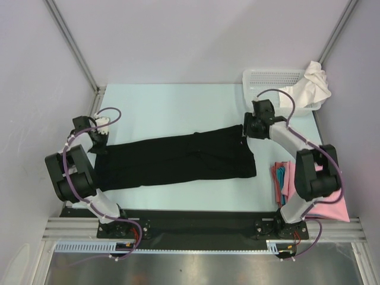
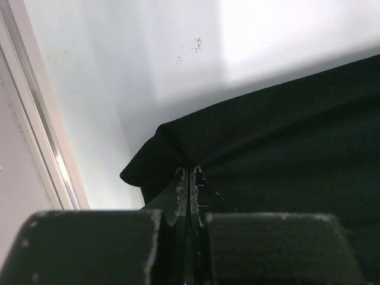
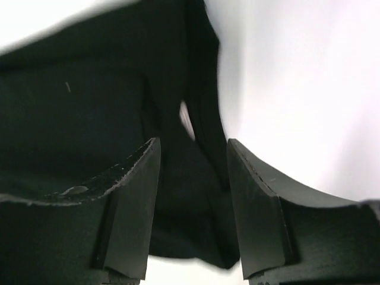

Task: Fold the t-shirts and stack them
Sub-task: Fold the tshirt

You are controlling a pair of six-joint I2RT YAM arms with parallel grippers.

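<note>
The shirt's far corner is by my right gripper's open fingers, so the gripper needs to move back and down next onto the black shirt's end edge (image 1: 253, 158) (image 3: 218, 189), short of the shirt's near corner.
The black t-shirt (image 1: 178, 160) lies folded into a long band across the middle of the table. My left gripper (image 1: 100, 142) is at its left end and, in the left wrist view, is shut (image 2: 189, 171) on a corner of the black cloth (image 2: 285, 136). My right gripper (image 1: 246, 132) is at the shirt's far right corner. In the right wrist view it is open (image 3: 193, 142), its fingers (image 3: 139, 196) apart with a fold of the black shirt (image 3: 71, 107) between them. A white t-shirt (image 1: 312, 86) hangs over the basket. Pink and red t-shirts (image 1: 284, 178) lie at the right.
A white mesh basket (image 1: 267, 77) stands at the back right, just behind my right arm. A pink cloth (image 1: 332, 209) lies at the right front corner. A metal frame rail (image 2: 35, 136) runs along the table's left edge close to my left gripper.
</note>
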